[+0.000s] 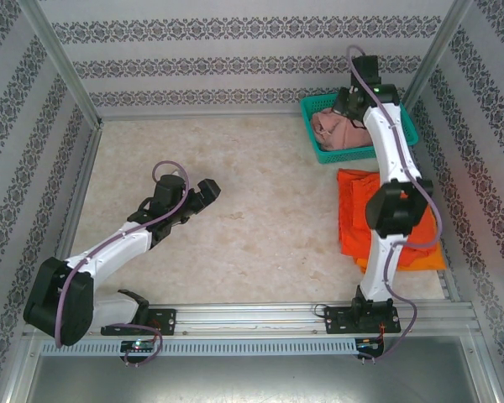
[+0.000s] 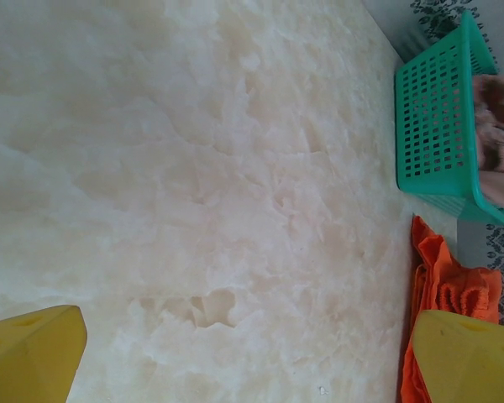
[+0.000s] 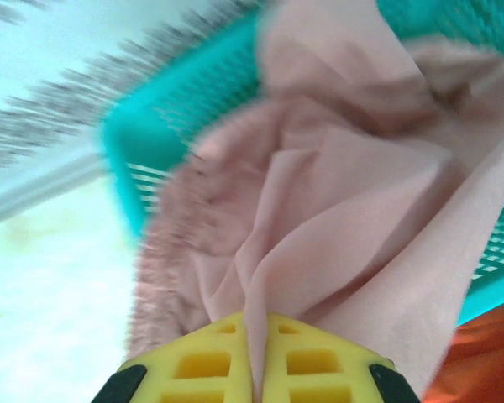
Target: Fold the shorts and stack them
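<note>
My right gripper rises from the basket next, carries the fold back and to the left toward the bare middle tabletop and releases it, since that space is clear.
The dusty pink shorts (image 1: 336, 128) lie bunched in the teal basket (image 1: 399, 113) at the back right. My right gripper (image 3: 254, 329) is shut on a fold of the pink shorts (image 3: 353, 210), cloth pinched between its yellow fingers. Orange shorts (image 1: 357, 201) lie folded on the table in front of the basket, partly under the right arm; a darker layer cannot be told apart. My left gripper (image 1: 203, 195) hovers open over bare table at left centre, its yellow fingertips (image 2: 34, 353) wide apart with nothing between them. The orange shorts (image 2: 441, 285) show at the right edge of the left wrist view.
The marble-patterned table (image 1: 252, 185) is walled by patterned panels and metal posts. The teal basket (image 2: 437, 126) stands against the back wall. A metal rail (image 1: 252, 315) with both arm bases runs along the near edge.
</note>
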